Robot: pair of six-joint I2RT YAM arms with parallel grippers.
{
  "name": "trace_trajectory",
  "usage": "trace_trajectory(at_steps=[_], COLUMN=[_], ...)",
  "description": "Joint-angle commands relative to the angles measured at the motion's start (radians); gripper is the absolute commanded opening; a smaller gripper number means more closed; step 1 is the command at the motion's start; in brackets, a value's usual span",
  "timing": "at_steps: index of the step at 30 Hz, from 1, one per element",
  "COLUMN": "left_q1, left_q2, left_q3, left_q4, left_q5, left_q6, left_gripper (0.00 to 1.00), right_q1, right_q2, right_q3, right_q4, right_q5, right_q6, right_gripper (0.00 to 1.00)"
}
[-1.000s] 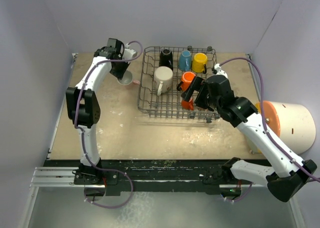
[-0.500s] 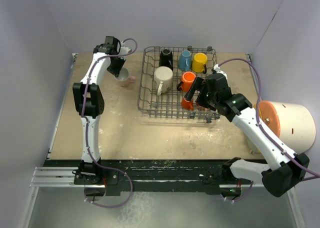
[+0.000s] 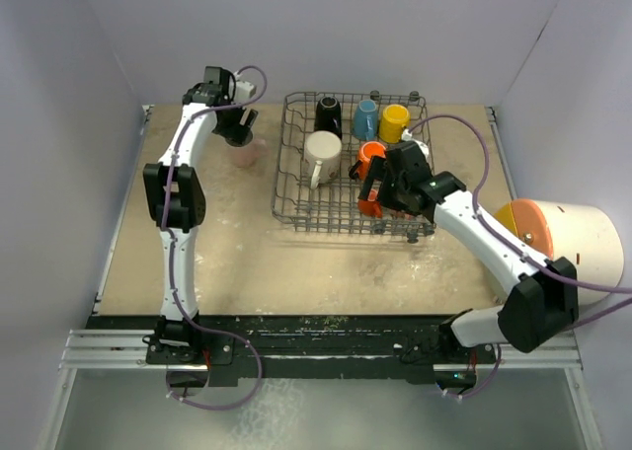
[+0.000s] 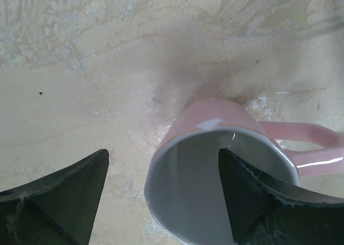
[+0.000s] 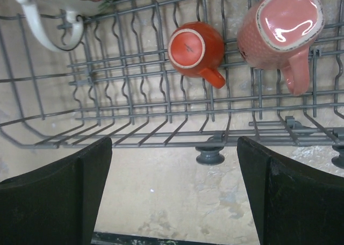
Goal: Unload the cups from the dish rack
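Note:
The right gripper moves down into the rack (image 3: 286, 174) next and brings its open fingers to either side of the upturned orange cup's handle (image 3: 377, 213), which sits below it.
A pink cup (image 4: 215, 148) (image 3: 247, 155) stands upright on the table left of the dish rack (image 3: 286, 174), handle to the right in the left wrist view. My left gripper (image 4: 164, 153) (image 3: 237, 129) is open just above it, one finger over the cup's mouth and the other outside its wall. In the rack are black (image 3: 328, 114), blue (image 3: 366, 120), yellow (image 3: 394, 123), white (image 3: 322, 155) and orange (image 3: 372, 158) cups. My right gripper (image 5: 174, 143) (image 3: 380, 193) hangs open over the rack's near edge (image 5: 161, 116), holding nothing. An upturned orange cup (image 5: 193, 49) and a pink cup (image 5: 282, 30) lie beyond it.
A huge white cylinder with an orange face (image 3: 578, 243) lies at the table's right edge. The white cup's handle (image 5: 45, 27) shows at the top left of the right wrist view. Grey walls close in the table on three sides.
My left gripper has opened and let go of the pink cup, which now stands on the table. My right gripper has shifted slightly left over the rack's front.

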State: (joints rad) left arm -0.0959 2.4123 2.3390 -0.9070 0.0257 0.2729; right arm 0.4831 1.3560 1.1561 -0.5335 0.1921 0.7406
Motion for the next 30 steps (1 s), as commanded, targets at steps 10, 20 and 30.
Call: trace_trajectory(at_steps=[10, 20, 30], left_q1=[0.046, 0.062, 0.062], left_q2=[-0.322, -0.707, -0.866], left_q3=[-0.144, -0.476, -0.605], left_q4=[0.075, -0.023, -0.105], left_q5=[0.116, 0.310, 0.438], left_q6=[0.033, 0.068, 0.036], left_gripper=[0.99, 0.99, 0.99], right_q1=[-0.003, -0.009, -0.010], right_q2=[0.284, 0.452, 0.484], right_q3=[0.163, 0.245, 0.188], right_q4=[0.009, 0.012, 0.072], right_q5=[0.099, 0.118, 0.048], right_q6=[-0.114, -0.195, -0.243], right_gripper=[0.90, 0.66, 0.55])
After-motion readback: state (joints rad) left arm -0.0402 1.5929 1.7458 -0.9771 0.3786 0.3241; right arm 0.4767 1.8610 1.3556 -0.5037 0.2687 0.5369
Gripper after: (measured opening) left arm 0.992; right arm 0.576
